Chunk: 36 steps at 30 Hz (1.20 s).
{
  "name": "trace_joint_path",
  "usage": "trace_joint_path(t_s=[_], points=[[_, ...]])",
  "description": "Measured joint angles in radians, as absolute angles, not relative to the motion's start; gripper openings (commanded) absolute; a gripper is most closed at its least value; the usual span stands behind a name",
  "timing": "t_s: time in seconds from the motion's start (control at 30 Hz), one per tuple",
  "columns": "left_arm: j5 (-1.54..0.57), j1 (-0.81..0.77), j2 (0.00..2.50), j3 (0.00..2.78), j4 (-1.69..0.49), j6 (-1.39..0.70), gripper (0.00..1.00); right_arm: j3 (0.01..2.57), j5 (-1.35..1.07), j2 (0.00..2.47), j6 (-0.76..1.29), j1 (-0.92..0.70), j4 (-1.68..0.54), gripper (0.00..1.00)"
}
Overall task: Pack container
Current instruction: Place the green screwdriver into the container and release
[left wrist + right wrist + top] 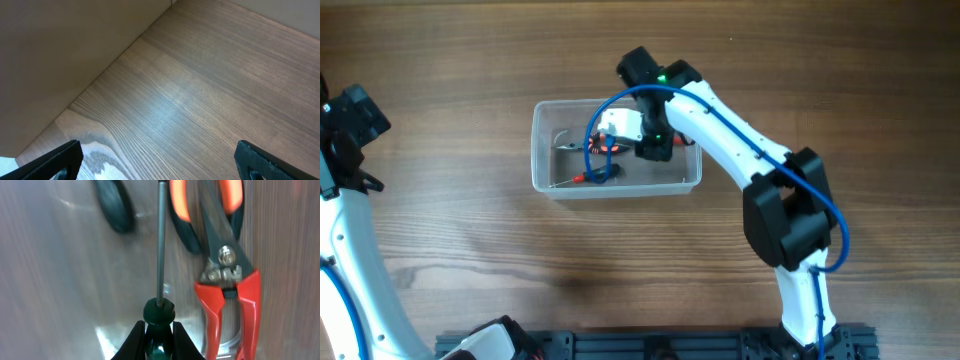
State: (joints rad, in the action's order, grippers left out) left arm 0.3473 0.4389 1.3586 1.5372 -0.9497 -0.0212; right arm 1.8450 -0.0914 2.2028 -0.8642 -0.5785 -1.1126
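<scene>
My right gripper lowers a little and opens there next, since the screwdriver's dark green handle is over the bare container bottom beside the red-handled snips.
The clear plastic container (536, 150) stands at the table's middle with small hand tools in it. My right gripper (655, 143) reaches down into its right half and is shut on the dark green handle of a screwdriver (159, 314), whose steel shaft points away from the fingers (159, 341). Red-handled snips (227, 285) lie just right of the shaft, on the container's floor (55, 280). An orange-and-black handled tool (181, 205) lies beyond them. My left gripper (355, 120) is open and empty at the far left, with only bare wood between its fingers (160, 160).
A black rounded tool end (112, 207) lies left of the shaft in the container. A blue cable (620, 100) loops over the container from the right arm. A pale wall (60, 45) borders the table beside the left gripper. A black rail (650, 345) runs along the front edge.
</scene>
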Motion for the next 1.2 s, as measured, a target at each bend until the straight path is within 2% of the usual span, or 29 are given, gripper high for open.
trace_joint_path(t_s=[0.4,0.43,0.57,0.67,0.83,0.93,1.0,1.1,1.2], points=[[0.347,0.439,1.359,1.537,-0.950,-0.021,1.00,1.845,-0.159,2.275,-0.933,-0.505,-1.077,0.05],[0.347,0.439,1.359,1.537,-0.950,-0.021,1.00,1.845,-0.163,2.275,-0.934,-0.508,-1.076,0.11],[0.347,0.439,1.359,1.537,-0.950,-0.021,1.00,1.845,-0.152,2.275,-0.915,-0.511,-1.076,0.25],[0.347,0.439,1.359,1.537,-0.950,-0.021,1.00,1.845,-0.071,2.274,-0.806,-0.511,-1.076,0.46],[0.347,0.439,1.359,1.537,-0.950,-0.021,1.00,1.885,-0.006,2.204,-0.622,-0.503,-1.111,0.55],[0.347,0.439,1.359,1.537,-0.950,-0.021,1.00,1.920,0.004,2.026,-0.533,-0.481,-1.109,0.68],[0.347,0.439,1.359,1.537,-0.950,-0.021,1.00,1.939,0.006,1.866,-0.474,-0.440,-1.075,0.69],[0.347,0.439,1.359,1.537,-0.950,-0.021,1.00,1.975,0.007,1.695,-0.368,-0.327,-1.045,0.75],[0.347,0.439,1.359,1.537,-0.950,-0.021,1.00,1.988,0.009,1.632,-0.229,-0.165,-1.089,0.75]])
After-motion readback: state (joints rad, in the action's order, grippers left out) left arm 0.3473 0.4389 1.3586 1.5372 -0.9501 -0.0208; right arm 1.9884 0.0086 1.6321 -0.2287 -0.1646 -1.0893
